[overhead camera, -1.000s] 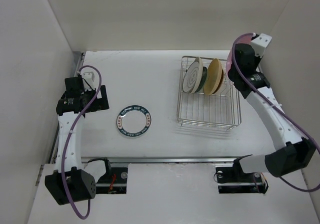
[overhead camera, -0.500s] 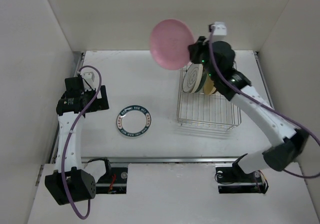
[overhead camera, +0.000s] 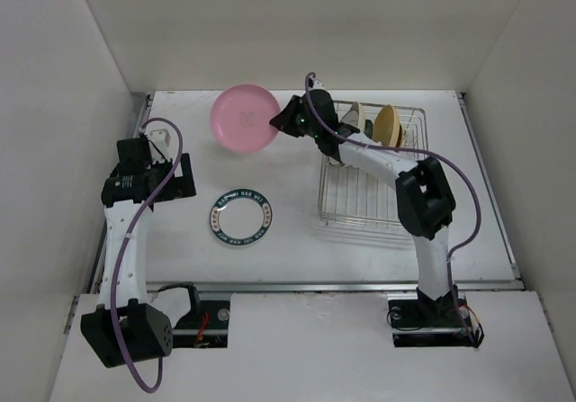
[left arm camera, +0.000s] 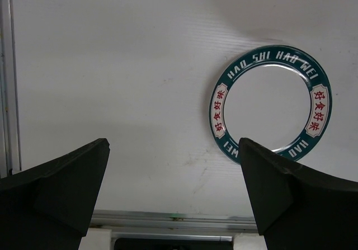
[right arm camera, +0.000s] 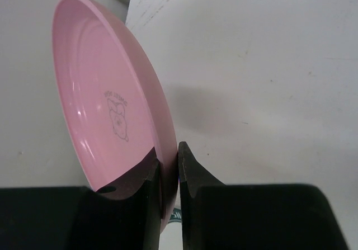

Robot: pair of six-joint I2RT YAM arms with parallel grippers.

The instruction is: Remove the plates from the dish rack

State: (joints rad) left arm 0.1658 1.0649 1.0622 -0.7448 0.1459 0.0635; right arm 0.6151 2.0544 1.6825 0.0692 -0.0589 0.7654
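The robot's right gripper will next lower the pink plate onto the empty table beyond the lettered white plate, and then it will let go of the pink plate's rim.
My right gripper (overhead camera: 286, 120) is shut on the rim of the pink plate (overhead camera: 243, 120) and holds it in the air over the back middle of the table, left of the dish rack (overhead camera: 376, 200). In the right wrist view the pink plate (right arm camera: 106, 110) stands on edge between my fingers (right arm camera: 193, 177). The rack holds a white line-patterned plate (overhead camera: 346, 132), a yellow-tan plate (overhead camera: 389, 125) and others between them. The white plate with the dark lettered rim (overhead camera: 242, 218) lies flat on the table and also shows in the left wrist view (left arm camera: 274, 104). My left gripper (overhead camera: 180, 179) is open and empty.
White walls close in the table on the left, back and right. A metal rail (left arm camera: 168, 219) runs along the near table edge. The right arm (overhead camera: 423, 195) stretches over the rack's front part.
My right gripper lifted the pink plate out of the rack's right end and carried it left, now lower over the table. The left arm has not moved.
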